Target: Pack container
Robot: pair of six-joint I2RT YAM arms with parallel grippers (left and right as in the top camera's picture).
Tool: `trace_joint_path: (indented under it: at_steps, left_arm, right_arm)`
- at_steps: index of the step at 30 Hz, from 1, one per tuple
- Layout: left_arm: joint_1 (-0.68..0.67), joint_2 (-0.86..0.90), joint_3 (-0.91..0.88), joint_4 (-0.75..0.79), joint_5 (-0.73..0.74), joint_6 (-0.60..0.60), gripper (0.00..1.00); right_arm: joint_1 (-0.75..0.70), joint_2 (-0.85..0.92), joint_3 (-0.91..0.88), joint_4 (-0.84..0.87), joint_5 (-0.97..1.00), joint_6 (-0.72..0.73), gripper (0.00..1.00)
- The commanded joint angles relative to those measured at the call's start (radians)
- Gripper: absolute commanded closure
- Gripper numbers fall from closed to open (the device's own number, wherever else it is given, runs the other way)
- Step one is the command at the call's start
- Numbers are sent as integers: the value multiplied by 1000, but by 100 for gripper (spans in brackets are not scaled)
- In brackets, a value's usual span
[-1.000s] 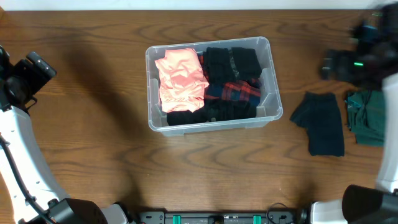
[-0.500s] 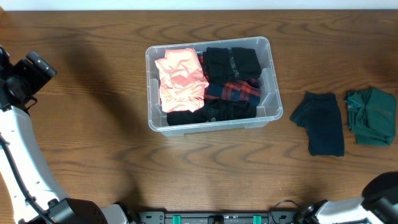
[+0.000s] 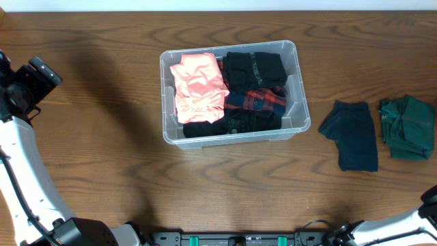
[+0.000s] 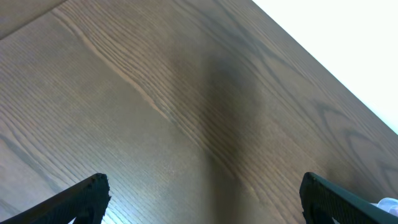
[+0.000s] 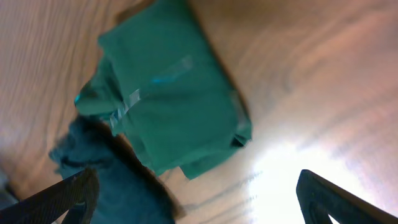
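My right gripper should next move down and outward onto the green garment's clear edge beside bare wood, farthest from the dark teal garment.
The container (image 3: 235, 139), a clear plastic bin, stands mid-table. It holds a pink garment (image 3: 199, 85), black clothes (image 3: 254, 68) and a red plaid piece (image 3: 263, 100). On the wood to its right lie a dark teal garment (image 3: 353, 134) and a folded green garment (image 3: 408, 127). My left gripper (image 3: 35, 76) hangs at the far left, well away from the bin. In the left wrist view the left gripper (image 4: 205, 190) is open over bare wood. The right gripper (image 5: 199, 190) is open and empty, above the green garment (image 5: 174, 106) and the dark teal garment (image 5: 106, 180).
The wooden table (image 3: 102, 157) runs to a pale back edge (image 3: 218, 5). White arm links and bases sit along the front edge (image 3: 82, 232). Only a sliver of the right arm (image 3: 430, 197) shows in the overhead view's lower right corner.
The right arm has pulled back from above the green garment toward the front right, leaving the overhead view. Both garments lie uncovered. The left arm has not moved.
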Motion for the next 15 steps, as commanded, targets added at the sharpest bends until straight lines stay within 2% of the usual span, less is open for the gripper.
trace_joint_path:
  at_steps: [1,15]
  left_arm:
    - [3,6,1,4,9,9,2]
    - [3,6,1,4,9,9,2]
  right_arm:
    - [-9,57,-24,10,-126,-192,1]
    - [-9,226,-29,140,-144,-292,1]
